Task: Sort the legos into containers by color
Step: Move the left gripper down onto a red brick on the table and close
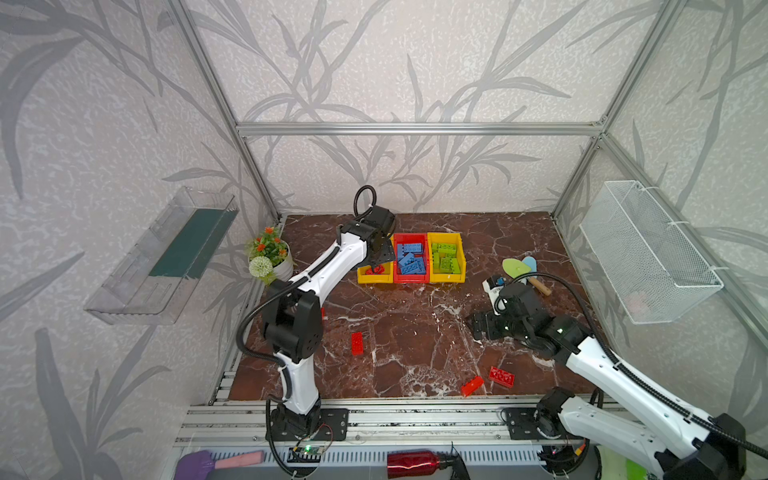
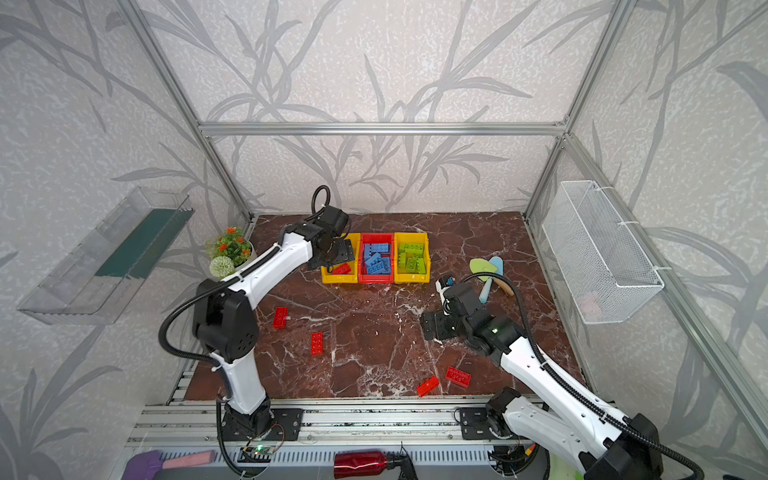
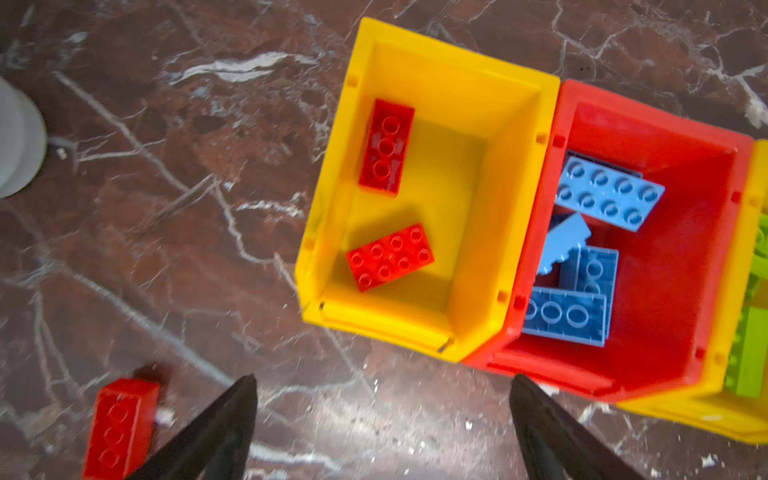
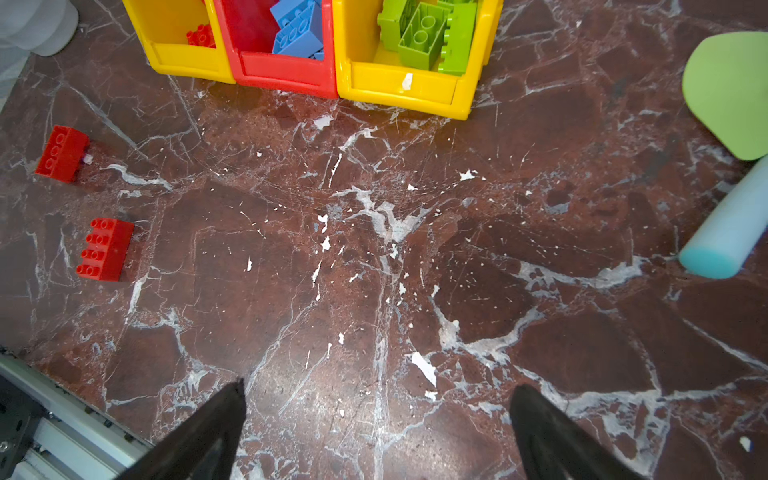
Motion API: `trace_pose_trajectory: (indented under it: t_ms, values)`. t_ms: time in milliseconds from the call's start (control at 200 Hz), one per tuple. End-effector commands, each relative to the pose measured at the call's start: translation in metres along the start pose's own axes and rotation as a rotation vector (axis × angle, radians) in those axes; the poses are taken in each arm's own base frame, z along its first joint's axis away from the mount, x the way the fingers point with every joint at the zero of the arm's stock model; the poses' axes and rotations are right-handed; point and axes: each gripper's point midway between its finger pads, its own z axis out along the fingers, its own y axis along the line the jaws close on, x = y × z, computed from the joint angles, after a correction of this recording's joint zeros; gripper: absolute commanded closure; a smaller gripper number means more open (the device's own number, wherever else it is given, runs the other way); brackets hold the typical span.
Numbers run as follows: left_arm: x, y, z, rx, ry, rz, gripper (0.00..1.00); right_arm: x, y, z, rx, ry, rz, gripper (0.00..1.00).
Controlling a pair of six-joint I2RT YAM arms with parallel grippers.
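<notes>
I should next move my left gripper back from the first yellow bin and down onto the loose red lego straight back from it, because that bin is for red ones.
Three containers stand in a row at the back: a yellow bin [image 1: 374, 279] [image 3: 498, 166] holding two red legos [image 3: 386, 145] [image 3: 390, 256], a red bin [image 1: 410, 278] [image 3: 665, 291] with blue legos [image 3: 609, 193], and another yellow bin [image 1: 448, 277] with green legos [image 1: 446, 257]. My left gripper [image 1: 377, 266] [image 3: 383, 378] hangs open and empty over the first yellow bin's low front. Several red legos lie loose on the floor [image 2: 279, 318] [image 2: 316, 343] [image 2: 427, 385] [image 2: 458, 376]. My right gripper [image 1: 478, 326] [image 4: 380, 384] is open over bare floor, holding nothing.
A potted plant [image 1: 270, 257] stands left of the bins. Green and blue spatulas [image 1: 519, 268] and a small white object [image 1: 492, 286] lie behind the right arm. A wire basket [image 1: 648, 249] and a clear tray [image 1: 166, 257] hang on the side walls.
</notes>
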Motion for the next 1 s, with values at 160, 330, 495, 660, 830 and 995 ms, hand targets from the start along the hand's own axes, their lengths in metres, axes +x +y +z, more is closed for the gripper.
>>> trace_pose_trajectory:
  t_ms: [160,330,495,660,830,995]
  values:
    - [0.101,0.070,-0.023,-0.081,0.025,0.027,0.10,-0.005,0.026,-0.005,-0.143,-0.011,0.009,0.01]
    - [0.165,0.083,-0.018,-0.017,0.088,0.037,0.12,0.003,0.031,-0.007,-0.158,0.004,0.006,0.01]
    - [0.197,0.086,-0.011,-0.013,0.114,0.083,0.15,0.012,0.031,-0.012,-0.148,0.005,0.008,0.01]
    - [0.211,0.085,0.001,0.000,0.145,0.090,0.21,0.019,0.033,-0.019,-0.143,-0.004,0.012,0.01]
    - [0.220,0.086,0.014,-0.018,0.166,0.078,0.28,0.022,0.034,-0.026,-0.135,-0.010,-0.001,0.01]
    - [0.227,0.089,0.029,-0.061,0.190,0.098,0.30,0.021,0.034,-0.028,-0.135,-0.014,-0.005,0.01]
